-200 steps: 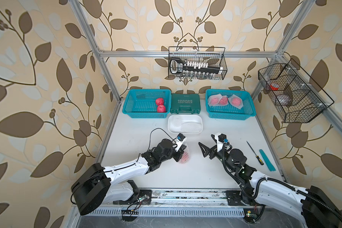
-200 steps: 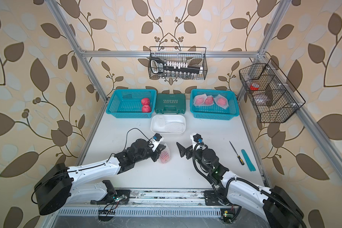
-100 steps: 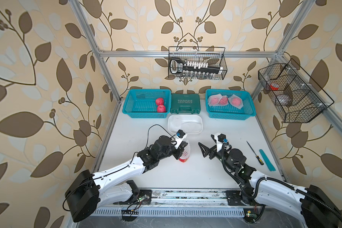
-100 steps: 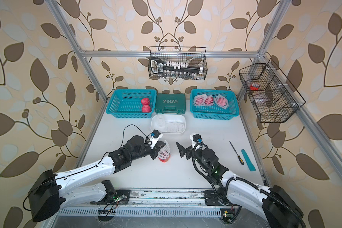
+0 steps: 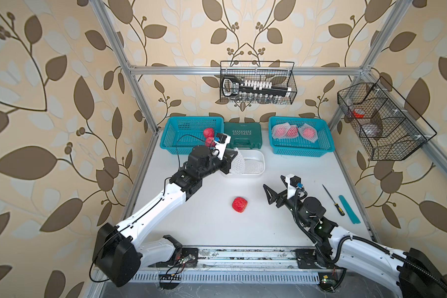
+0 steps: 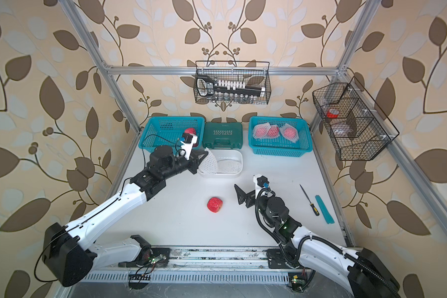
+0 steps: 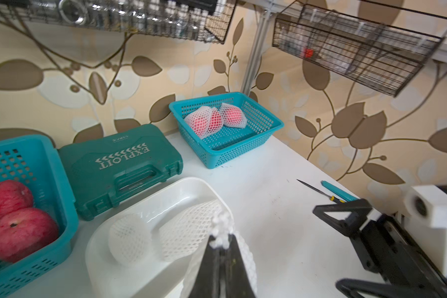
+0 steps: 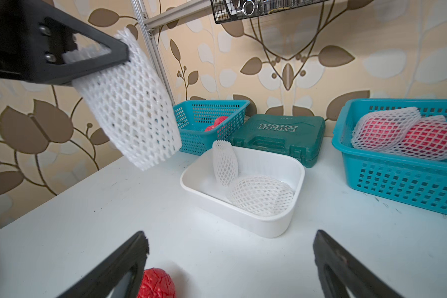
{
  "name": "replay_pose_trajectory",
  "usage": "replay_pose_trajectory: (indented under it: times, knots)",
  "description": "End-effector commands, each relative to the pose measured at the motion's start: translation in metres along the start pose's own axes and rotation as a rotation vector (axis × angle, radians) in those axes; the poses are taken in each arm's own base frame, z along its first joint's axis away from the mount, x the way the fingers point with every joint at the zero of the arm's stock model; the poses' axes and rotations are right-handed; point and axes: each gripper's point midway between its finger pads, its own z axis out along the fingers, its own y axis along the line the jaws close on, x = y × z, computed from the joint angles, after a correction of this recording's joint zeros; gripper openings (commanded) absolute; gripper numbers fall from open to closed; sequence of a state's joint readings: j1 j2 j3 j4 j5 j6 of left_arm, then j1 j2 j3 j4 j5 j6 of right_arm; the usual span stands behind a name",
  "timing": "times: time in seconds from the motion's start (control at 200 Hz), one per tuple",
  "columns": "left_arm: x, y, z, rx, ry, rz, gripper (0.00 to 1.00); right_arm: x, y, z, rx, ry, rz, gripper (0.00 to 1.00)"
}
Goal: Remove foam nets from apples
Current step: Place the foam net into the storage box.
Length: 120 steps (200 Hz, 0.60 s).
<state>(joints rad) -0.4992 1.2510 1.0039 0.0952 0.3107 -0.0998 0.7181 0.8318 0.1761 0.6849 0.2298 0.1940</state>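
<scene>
I will move my left gripper outward and down to let go of this net in the white tub (image 5: pixel 262 160) (image 7: pixel 159 233), which is below and outward and already holds limp nets.
A bare red apple (image 5: pixel 239 204) (image 6: pixel 215 204) (image 8: pixel 156 283) lies on the white table, just left of my right gripper (image 5: pixel 273 182) (image 8: pixel 230 240), which stands open and empty. My left gripper (image 5: pixel 234 154) (image 7: pixel 220 242) is shut on an empty foam net (image 5: pixel 239 163) (image 8: pixel 132 108), which hangs above the left end of the white tub (image 5: pixel 262 160) (image 8: pixel 269 229). Two limp nets (image 8: pixel 225 165) (image 8: pixel 261 193) lie in the tub. Three netted apples (image 5: pixel 292 131) (image 7: pixel 212 121) sit in the right teal basket (image 5: pixel 302 149). Two bare apples (image 5: pixel 209 133) (image 7: pixel 18 232) are in the left teal basket (image 5: pixel 181 139).
A green tool case (image 5: pixel 243 135) lies between the baskets at the back. A small knife (image 5: pixel 332 197) and a teal sheath (image 5: pixel 349 209) lie at the right edge. Wire baskets (image 5: pixel 257 82) (image 5: pixel 379 118) hang on the back and right walls.
My left gripper has pulled the net up off the apple and carried it back over the tub. The apple stays bare on the table. The right arm has hardly moved.
</scene>
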Motion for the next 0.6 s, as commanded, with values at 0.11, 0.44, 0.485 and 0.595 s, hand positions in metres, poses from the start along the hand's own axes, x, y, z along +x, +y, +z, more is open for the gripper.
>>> replay_pose_trajectory:
  times: [0.11, 0.44, 0.485, 0.595]
  knots:
    - [-0.023, 0.058, 0.017, -0.139, -0.002, -0.141, 0.01, -0.006, -0.004, -0.004, 0.019, -0.028, 0.014, 0.99]
    - [0.007, 0.069, 0.075, 0.001, 0.024, -0.263, 0.03, -0.006, -0.003, -0.004, 0.015, -0.023, 0.018, 0.99]
    - [0.011, 0.075, 0.082, -0.012, 0.009, -0.311, 0.03, -0.006, -0.003, -0.004, 0.013, -0.025, 0.019, 0.99]
    - [0.016, 0.079, 0.098, -0.046, -0.020, -0.345, 0.04, -0.007, -0.003, -0.005, 0.012, -0.027, 0.019, 0.99]
